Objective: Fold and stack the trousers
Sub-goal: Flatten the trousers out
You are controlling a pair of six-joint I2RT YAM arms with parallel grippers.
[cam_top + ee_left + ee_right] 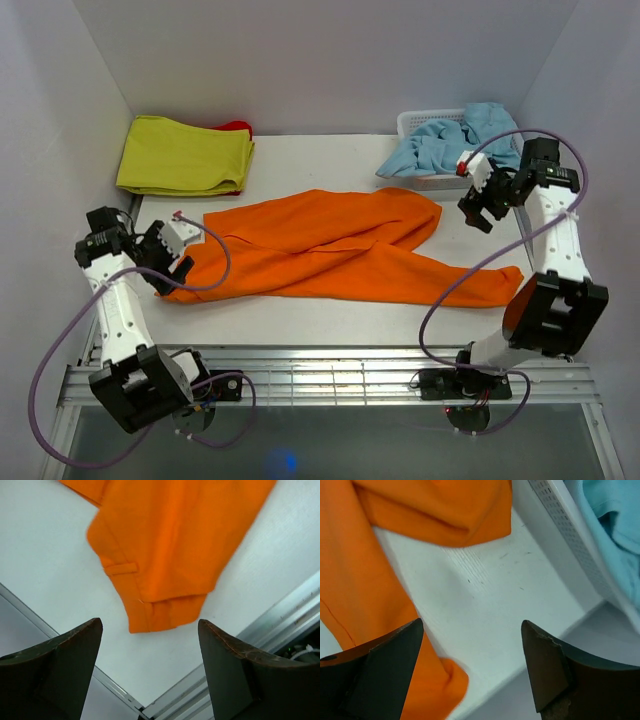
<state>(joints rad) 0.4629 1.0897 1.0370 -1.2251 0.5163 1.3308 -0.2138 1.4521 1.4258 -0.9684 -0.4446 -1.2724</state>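
My left gripper moves outward and turns next, then comes down onto the far corner of the waistband (208, 217), because that corner borders bare tabletop.
The bright orange trousers (330, 245) lie spread across the middle of the white table, waist end at the left, legs reaching right. My left gripper (172, 262) hovers open and empty just left of the waist corner; the left wrist view shows that corner with a belt loop (150, 580) ahead of my fingers (65, 665). My right gripper (480, 208) hangs open and empty above the table right of the back leg's end. In the right wrist view the trouser legs (365, 580) lie to the left of bare table between my fingers (555, 665).
A folded yellow-green cloth (183, 156) lies at the back left with something red behind it. A white basket (425, 125) with a light blue garment (450, 140) stands at the back right; it shows in the right wrist view (570, 535). A metal rail (330, 375) runs along the near edge.
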